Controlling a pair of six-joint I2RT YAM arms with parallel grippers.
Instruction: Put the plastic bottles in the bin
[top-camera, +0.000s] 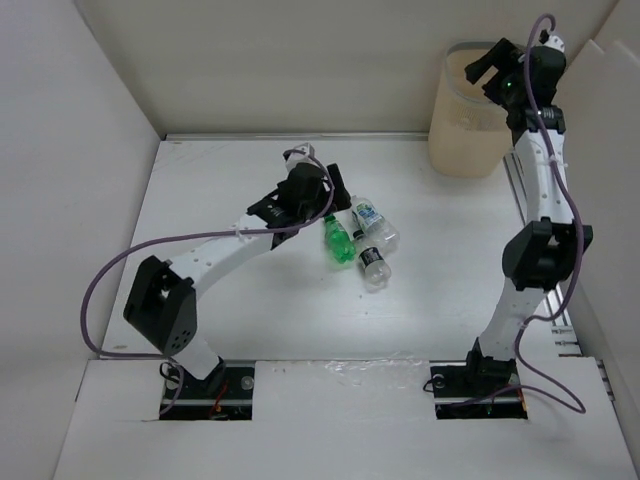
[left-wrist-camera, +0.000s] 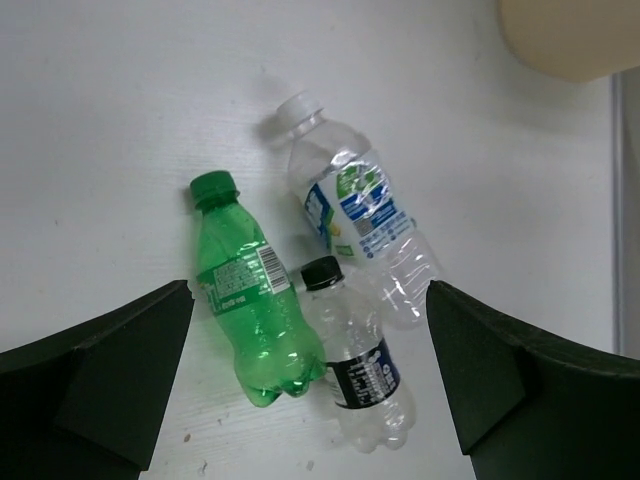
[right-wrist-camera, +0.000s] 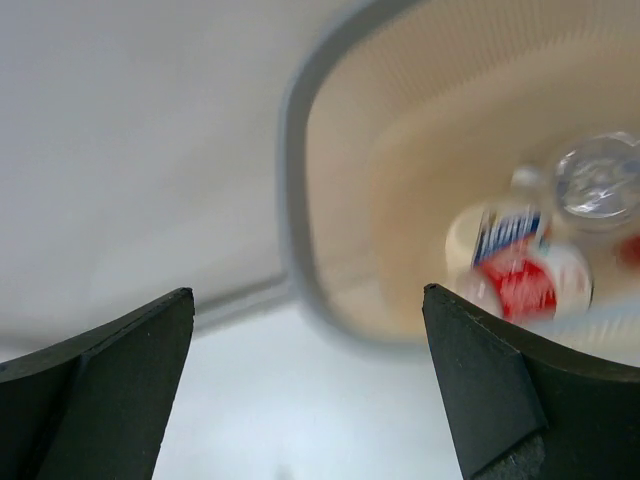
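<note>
The green bottle's label (top-camera: 339, 237) (left-wrist-camera: 244, 279) is below my left gripper, to the left in its wrist view. I should move my fingers down that way, clear of the black-label bottle.
Three bottles lie together mid-table: a green bottle (top-camera: 339, 240) (left-wrist-camera: 250, 295), a clear bottle with a blue-green label and white cap (top-camera: 373, 225) (left-wrist-camera: 360, 210), and a clear bottle with a black label and cap (top-camera: 372, 262) (left-wrist-camera: 360, 365). My left gripper (top-camera: 300, 195) (left-wrist-camera: 310, 400) is open and empty, above them with the green and black-label bottles between its fingers. The beige bin (top-camera: 468, 115) (right-wrist-camera: 330, 180) stands at the far right. My right gripper (top-camera: 490, 65) (right-wrist-camera: 305, 400) is open and empty above its rim. Inside, a red-and-blue-label bottle (right-wrist-camera: 515, 265) and a clear one (right-wrist-camera: 598, 180) show.
White walls enclose the table on the left, back and right. A metal rail (top-camera: 515, 195) runs along the right side by the right arm. The bin's corner shows at the top right of the left wrist view (left-wrist-camera: 570, 40).
</note>
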